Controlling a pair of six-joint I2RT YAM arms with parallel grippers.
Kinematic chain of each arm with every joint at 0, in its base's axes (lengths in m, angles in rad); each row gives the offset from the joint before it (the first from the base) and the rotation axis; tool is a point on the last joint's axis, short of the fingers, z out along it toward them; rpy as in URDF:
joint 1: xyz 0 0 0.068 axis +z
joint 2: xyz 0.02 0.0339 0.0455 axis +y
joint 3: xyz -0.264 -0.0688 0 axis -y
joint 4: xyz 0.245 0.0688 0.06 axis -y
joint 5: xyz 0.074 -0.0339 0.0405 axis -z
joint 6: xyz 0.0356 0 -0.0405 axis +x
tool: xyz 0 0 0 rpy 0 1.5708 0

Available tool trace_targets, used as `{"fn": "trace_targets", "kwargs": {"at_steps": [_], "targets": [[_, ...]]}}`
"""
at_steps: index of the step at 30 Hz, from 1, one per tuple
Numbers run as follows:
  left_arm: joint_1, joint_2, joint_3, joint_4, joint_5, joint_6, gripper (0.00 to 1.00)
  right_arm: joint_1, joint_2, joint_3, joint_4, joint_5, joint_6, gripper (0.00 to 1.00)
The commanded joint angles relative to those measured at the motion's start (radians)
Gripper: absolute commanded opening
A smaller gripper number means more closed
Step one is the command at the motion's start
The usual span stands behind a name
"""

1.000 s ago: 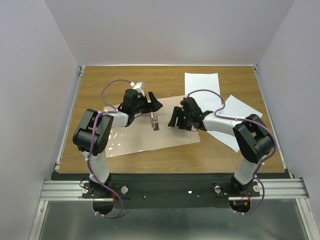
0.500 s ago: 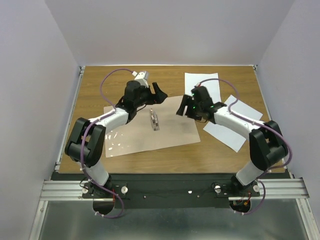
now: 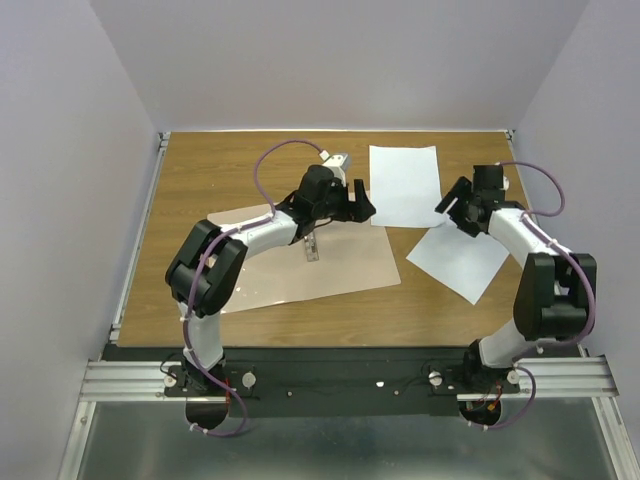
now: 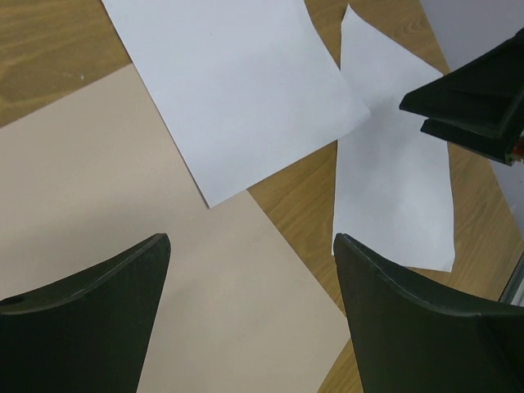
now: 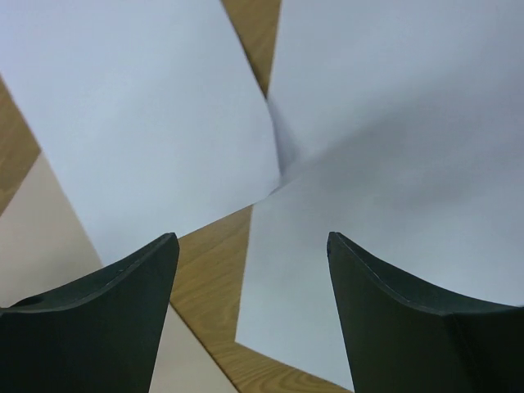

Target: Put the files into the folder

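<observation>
I will next lower my right gripper with its fingers open onto the far sheet's near corner (image 3: 433, 223) (image 5: 270, 185) by the tilted sheet, because the shadow there shows that this corner is slightly raised.
The pinkish-tan folder (image 3: 330, 262) lies flat mid-table, its clear glossy leaf (image 3: 232, 285) spread to the left. One white sheet (image 3: 404, 185) lies behind its right corner. The other white sheet (image 3: 458, 260) lies tilted to the right. My left gripper (image 3: 356, 208) is open and empty above the folder's far right corner (image 4: 123, 205), facing both sheets (image 4: 237, 90) (image 4: 393, 188). My right gripper (image 3: 457, 212) is open and empty above where the sheets meet (image 5: 147, 115) (image 5: 393, 205). In the right wrist view the folder's corner (image 5: 33, 237) shows at the lower left.
A small silvery clip-like object (image 3: 312, 245) lies on the folder's middle. The wooden table (image 3: 200, 170) has grey walls on three sides and a metal rail (image 3: 350, 378) at the near edge. The right gripper's fingers (image 4: 471, 102) show in the left wrist view.
My left gripper has moved right across the folder to its far right corner. My right gripper has swung right, off the folder, to above the two sheets. Both stayed open.
</observation>
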Motion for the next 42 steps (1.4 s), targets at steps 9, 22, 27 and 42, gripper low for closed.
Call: {"fn": "trace_targets", "kwargs": {"at_steps": [9,22,27,42], "targets": [[-0.013,-0.050,-0.049,-0.022,-0.032,0.010,0.90,-0.060,0.265,0.146,-0.003,-0.053,-0.038,0.71],[-0.011,-0.126,-0.123,-0.034,-0.113,0.008,0.90,-0.062,0.360,0.172,0.035,-0.168,-0.009,0.52],[-0.010,-0.152,-0.138,-0.051,-0.137,0.008,0.90,-0.062,0.371,0.170,0.046,-0.160,0.007,0.34],[0.056,-0.411,-0.380,-0.056,-0.213,-0.067,0.90,-0.060,0.259,0.183,0.077,-0.184,-0.058,0.01]]}}
